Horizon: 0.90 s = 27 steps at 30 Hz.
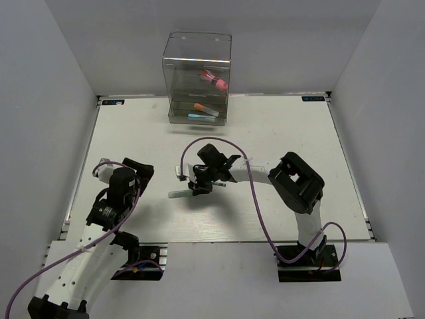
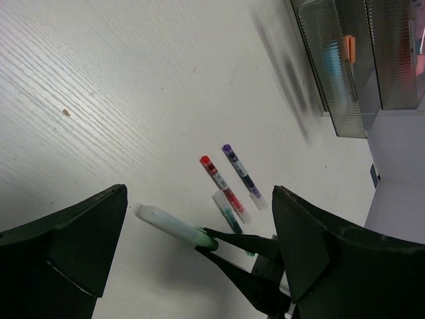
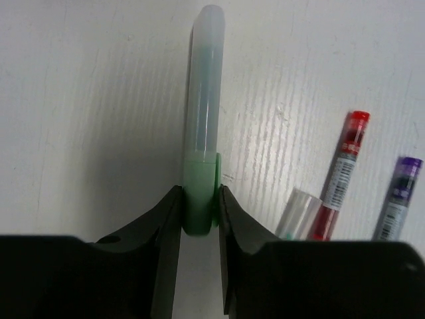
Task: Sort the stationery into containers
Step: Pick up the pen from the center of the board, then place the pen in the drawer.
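My right gripper next goes outward, past the thin pens, to the tall clear box at the table's far edge (image 1: 196, 107), which already holds the orange marker and a blue marker.
My right gripper (image 3: 200, 206) is shut on the green end of a green-capped marker (image 3: 204, 100), which points away from it just above the white table; the marker also shows in the top view (image 1: 179, 194) and in the left wrist view (image 2: 174, 227). Three thin pens lie beside it: red (image 3: 342, 166), purple (image 3: 398, 193) and a clear green one (image 3: 297, 214). The tall clear box (image 1: 197, 78) stands at the far edge, holding the pink tube (image 1: 216, 81), the orange marker (image 1: 201, 106) and a blue marker (image 1: 199, 116). My left gripper (image 2: 192, 266) is open and empty, left of the held marker.
White walls close in the table (image 1: 279, 133) on the left, right and back. The right arm (image 1: 295, 183) reaches leftward across the middle. Cables loop over both arms.
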### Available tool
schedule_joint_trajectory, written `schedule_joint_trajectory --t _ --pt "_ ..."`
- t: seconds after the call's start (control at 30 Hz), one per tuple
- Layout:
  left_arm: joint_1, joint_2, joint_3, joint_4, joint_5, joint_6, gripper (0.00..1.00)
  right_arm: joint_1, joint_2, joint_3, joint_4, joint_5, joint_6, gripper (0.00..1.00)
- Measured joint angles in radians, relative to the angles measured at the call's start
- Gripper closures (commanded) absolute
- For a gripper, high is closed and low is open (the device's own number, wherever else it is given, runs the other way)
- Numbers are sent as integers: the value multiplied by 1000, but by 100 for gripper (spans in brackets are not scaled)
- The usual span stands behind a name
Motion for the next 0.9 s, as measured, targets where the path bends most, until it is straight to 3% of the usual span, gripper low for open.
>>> schedule_joint_trajectory --t 0.4,0.73,0.9 --pt "0 -6 -45 92 34 -7 0 -103 -207 30 81 152 -9 100" --pt "0 57 -75 168 118 -8 0 -261 -11 383 115 292 -112 99" --pt "0 69 -77 191 136 -7 0 -291 92 484 105 323 -198 97"
